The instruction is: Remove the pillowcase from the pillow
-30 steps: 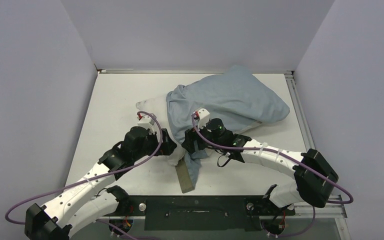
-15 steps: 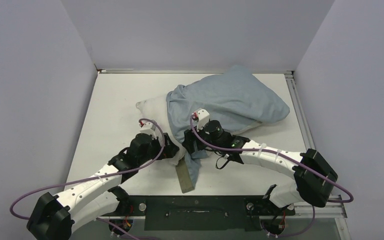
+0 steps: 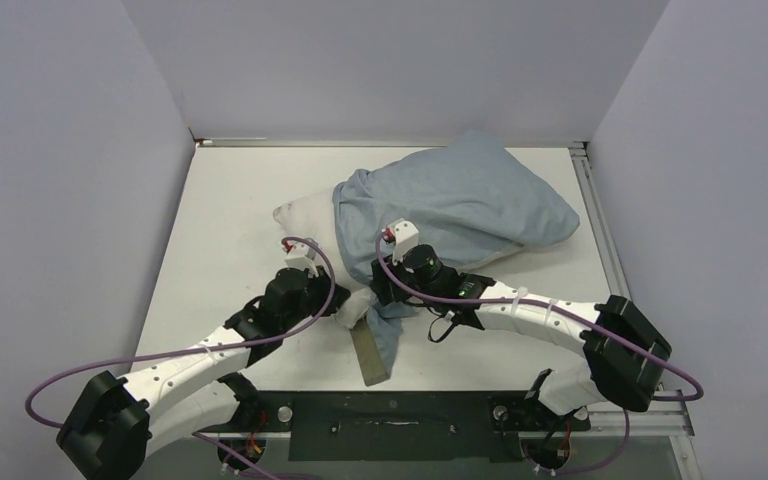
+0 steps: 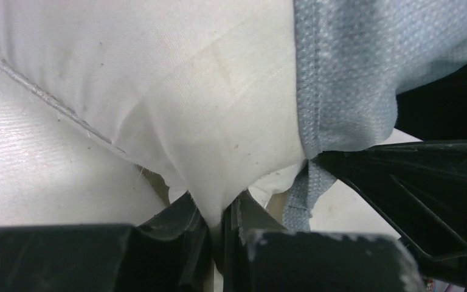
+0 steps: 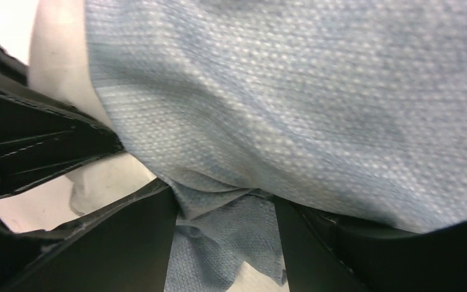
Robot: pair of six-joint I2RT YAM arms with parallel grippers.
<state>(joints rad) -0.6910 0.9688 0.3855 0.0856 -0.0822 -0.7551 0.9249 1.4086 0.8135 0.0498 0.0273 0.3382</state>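
The pillow corner goes up and slightly to the left in the top view next, while my right gripper pulls the covering pillowcase away to the right; my left gripper will then release the corner above the tabletop.
The dusty-blue pillowcase point(image 3: 460, 200) covers most of the off-white pillow point(image 3: 305, 215), whose left end sticks out bare. My left gripper point(image 3: 345, 305) is at the pillow's near corner. In the left wrist view it point(image 4: 222, 228) is shut on a pinch of white pillow point(image 4: 188, 91) cloth, just left of the pillowcase point(image 4: 352, 73) hem. My right gripper point(image 3: 380, 295) sits close beside it at the pillowcase's open edge. In the right wrist view its jaws point(image 5: 225, 237) stand apart with loose blue pillowcase point(image 5: 292, 91) folds hanging between them.
A blue flap of the pillowcase point(image 3: 370, 355) trails toward the near edge. Grey walls enclose the white table point(image 3: 230, 220) on three sides. A metal rail point(image 3: 600, 230) runs along the right side, and a black base plate point(image 3: 400, 415) spans the near edge.
My left gripper slid right to the pillow's near corner and shut on it. My right gripper's jaws have narrowed around the blue hem, and its wrist shifted slightly left.
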